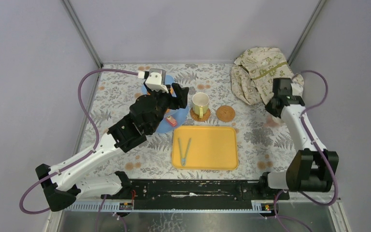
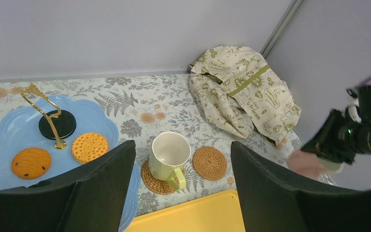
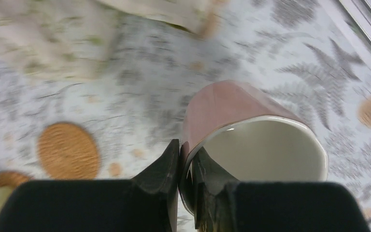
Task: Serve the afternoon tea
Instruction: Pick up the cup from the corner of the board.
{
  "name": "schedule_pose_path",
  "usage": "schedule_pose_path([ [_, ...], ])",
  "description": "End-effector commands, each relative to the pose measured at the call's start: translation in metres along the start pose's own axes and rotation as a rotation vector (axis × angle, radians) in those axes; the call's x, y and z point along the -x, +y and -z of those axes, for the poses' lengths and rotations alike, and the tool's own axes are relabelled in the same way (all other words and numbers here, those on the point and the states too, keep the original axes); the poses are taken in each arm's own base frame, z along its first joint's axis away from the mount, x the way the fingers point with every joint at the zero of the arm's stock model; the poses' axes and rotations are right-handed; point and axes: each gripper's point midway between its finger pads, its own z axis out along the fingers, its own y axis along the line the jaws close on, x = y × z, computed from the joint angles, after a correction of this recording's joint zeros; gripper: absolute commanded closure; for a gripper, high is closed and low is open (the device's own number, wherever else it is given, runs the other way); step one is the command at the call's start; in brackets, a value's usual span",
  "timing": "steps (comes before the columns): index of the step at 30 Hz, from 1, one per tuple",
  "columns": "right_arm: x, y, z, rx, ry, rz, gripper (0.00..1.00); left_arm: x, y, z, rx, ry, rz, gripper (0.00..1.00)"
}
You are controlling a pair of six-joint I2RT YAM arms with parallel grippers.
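The other coaster is occupied, so I will move my right gripper to the left in the top view and down, and let go of the pink cup (image 3: pixel 232 106) on the bare coaster (image 3: pixel 68 151).
The light-blue stand (image 2: pixel 9 130) holds two orange biscuits (image 2: pixel 31 162) and a black one (image 2: pixel 57 124) round its gold handle (image 2: pixel 46 113). A small red pastry (image 1: pixel 171 120) lies on its lower tier (image 1: pixel 166 126). A pale green cup (image 2: pixel 170 154) stands on a woven coaster (image 2: pixel 150 180); the second coaster (image 2: pixel 210 163) beside it is bare. My left gripper (image 2: pixel 183 193) hangs open above the stand's edge and the green cup, holding nothing. My right gripper (image 3: pixel 187 164) is shut on the rim of a pink cup (image 3: pixel 232 106), lifted off the table at the right and blurred.
A yellow tray (image 1: pixel 205 147) with blue tongs (image 1: pixel 184 151) lies at the near middle. The cream cloth with green print (image 1: pixel 258 72) is bunched at the back right corner, close to the right arm. Grey walls and metal posts enclose the table.
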Motion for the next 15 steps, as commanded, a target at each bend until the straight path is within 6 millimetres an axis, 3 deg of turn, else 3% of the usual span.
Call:
schedule_pose_path([
  [1,0.033,0.082,0.037,0.194,-0.051,0.147,1.0,0.014,0.002,-0.001,0.019,-0.037,0.001,0.21],
  [8,0.021,0.165,0.054,0.287,0.018,0.382,1.0,0.016,0.003,-0.002,0.032,-0.034,-0.005,0.21],
  [15,-0.001,0.218,0.058,0.34,0.069,0.545,1.0,0.018,0.007,-0.002,0.049,-0.04,-0.013,0.21],
])
